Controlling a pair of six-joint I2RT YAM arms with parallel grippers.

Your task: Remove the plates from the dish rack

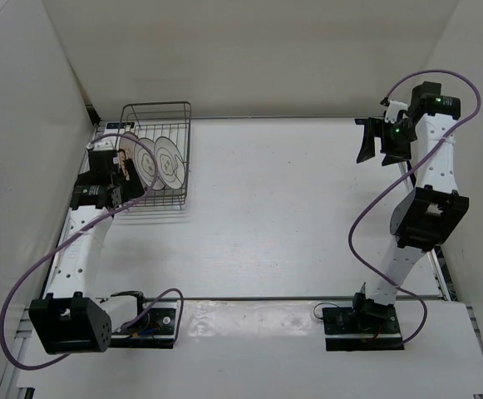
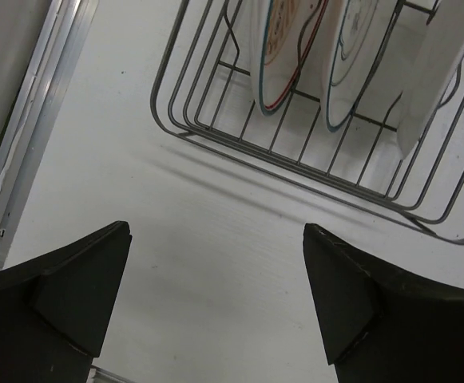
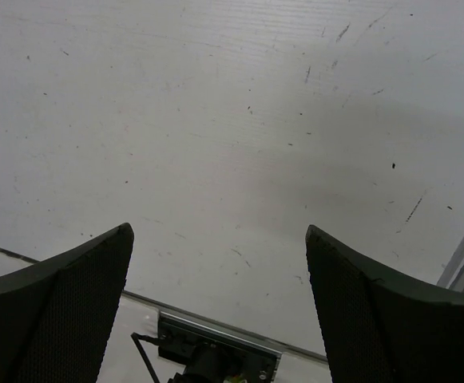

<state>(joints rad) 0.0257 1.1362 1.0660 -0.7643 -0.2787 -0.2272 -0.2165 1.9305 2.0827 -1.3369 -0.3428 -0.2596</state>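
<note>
The fingers of my left gripper move outward over the rack [image 1: 157, 105] next, then go down around the orange-patterned plate's rim [image 1: 126, 148], since they hover over bare table short of it.
The dish rack [image 1: 157, 105] stands at the table's far left, a dark wire basket. Three plates stand on edge in its slots: one [image 1: 169, 158] on the right, one [image 1: 147, 162] in the middle, one [image 1: 130, 143] on the left partly behind my left arm. My left gripper [image 1: 130, 174] hovers at the rack's near-left side, open and empty. In the left wrist view the open gripper [image 2: 216, 230] is over bare table just short of the rack [image 2: 294, 169], facing an orange-patterned plate [image 2: 275, 56], a white plate [image 2: 350, 64] and a third plate [image 2: 439, 72]. My right gripper [image 1: 369, 140] is far right, open and empty.
White walls enclose the table on the left, back and right. A metal rail [image 2: 24, 136] runs along the table's left edge beside the rack. In the right wrist view the open gripper [image 3: 218, 230] hangs above scuffed table and the arm's base mount [image 3: 216, 351].
</note>
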